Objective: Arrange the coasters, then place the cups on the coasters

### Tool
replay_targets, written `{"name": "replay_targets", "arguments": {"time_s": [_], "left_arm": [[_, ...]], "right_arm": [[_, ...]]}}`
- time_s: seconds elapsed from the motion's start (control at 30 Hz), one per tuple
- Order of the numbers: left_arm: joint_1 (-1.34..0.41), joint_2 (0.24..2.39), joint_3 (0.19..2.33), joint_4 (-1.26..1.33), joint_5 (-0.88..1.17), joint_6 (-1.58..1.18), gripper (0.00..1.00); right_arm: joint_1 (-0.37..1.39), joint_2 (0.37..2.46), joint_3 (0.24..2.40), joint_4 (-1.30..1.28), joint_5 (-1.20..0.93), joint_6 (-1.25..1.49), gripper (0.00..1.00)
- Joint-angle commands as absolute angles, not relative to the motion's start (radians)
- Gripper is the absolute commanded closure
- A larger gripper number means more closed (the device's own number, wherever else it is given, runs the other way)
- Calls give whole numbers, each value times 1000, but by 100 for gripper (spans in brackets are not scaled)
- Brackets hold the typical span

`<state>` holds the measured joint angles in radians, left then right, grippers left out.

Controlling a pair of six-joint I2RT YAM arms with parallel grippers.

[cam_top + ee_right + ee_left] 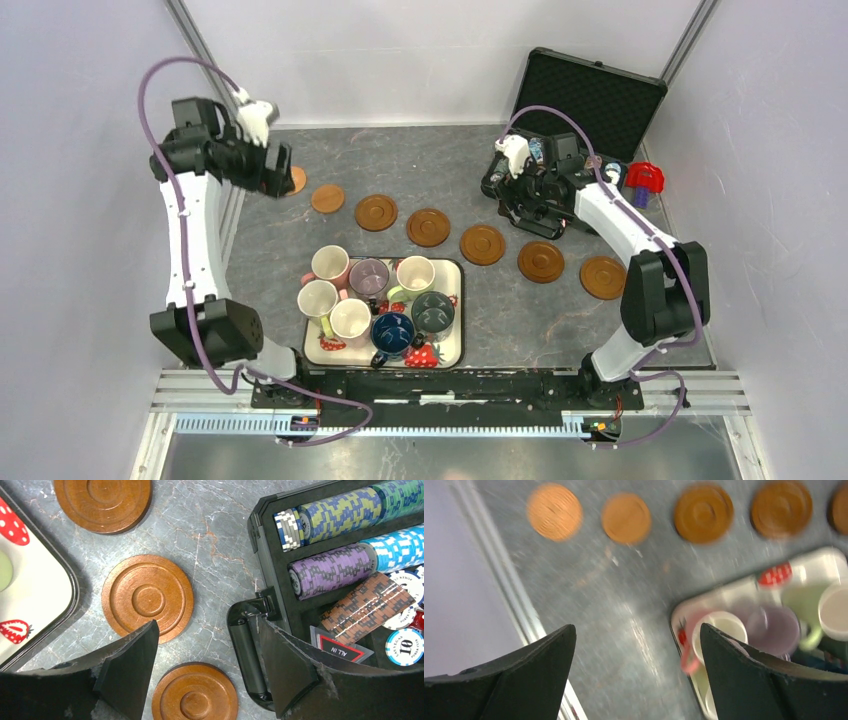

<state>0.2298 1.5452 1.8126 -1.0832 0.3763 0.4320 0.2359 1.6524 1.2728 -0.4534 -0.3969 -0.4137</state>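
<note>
My left gripper lowers and draws back onto the pink cup's handle (308, 279) (690, 665) next. The handle is below the gripper, nearer my base, jutting past the tray's edge.
Seven coasters lie in a slanting row across the grey table, from a light one (327, 198) at the left to a dark one (603, 277) at the right. The leftmost (297, 182) is half hidden behind my left gripper (275, 172). That gripper (636, 630) is open and empty, above bare table between the row (626, 517) and the tray. Several cups stand packed on the tray, among them pink (330, 264), mauve (368, 277) and dark blue (393, 333). My right gripper (206, 630) is open and holds nothing, above bare table at the front edge of the chip case.
The white strawberry-print tray (452, 352) sits near the front centre. An open black case of poker chips (350, 555) lies at the back right, its handle (247, 655) beside my right finger. A red object (645, 178) lies by the case. A metal rail (509, 580) edges the table's left side.
</note>
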Motion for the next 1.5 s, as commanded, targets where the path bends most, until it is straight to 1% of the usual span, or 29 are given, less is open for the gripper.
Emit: {"name": "replay_targets", "arguments": {"time_s": [0.0, 0.1, 0.27, 0.4, 0.5, 0.73, 0.9, 1.17, 1.37, 1.47], "left_arm": [[247, 1485, 1636, -1355, 502, 776, 0], [282, 1435, 1537, -1406, 483, 904, 0], [359, 1444, 1406, -1474, 476, 1139, 8], [369, 1453, 1323, -1406, 460, 1202, 15], [369, 1437, 1261, -1341, 474, 1235, 16], [367, 1448, 1151, -1212, 500, 1250, 20], [348, 1483, 1113, -1135, 503, 1227, 22], [302, 1502, 1082, -1082, 514, 1192, 24], [277, 1506, 1072, -1024, 521, 1126, 30], [278, 1505, 1071, -1029, 511, 1140, 32]], "right_arm": [[245, 1583, 1224, -422, -425, -431, 19], [245, 1571, 1206, -419, -429, -433, 19], [245, 1567, 1200, -423, -434, -433, 19], [245, 1571, 1206, -428, -436, -433, 19], [245, 1574, 1210, -435, -436, -432, 19], [244, 1573, 1207, -437, -427, -430, 19], [245, 1577, 1206, -446, -416, -438, 19], [245, 1578, 1209, -446, -408, -439, 19], [245, 1585, 1217, -443, -408, -438, 18], [245, 1583, 1219, -444, -406, -439, 18]]}}
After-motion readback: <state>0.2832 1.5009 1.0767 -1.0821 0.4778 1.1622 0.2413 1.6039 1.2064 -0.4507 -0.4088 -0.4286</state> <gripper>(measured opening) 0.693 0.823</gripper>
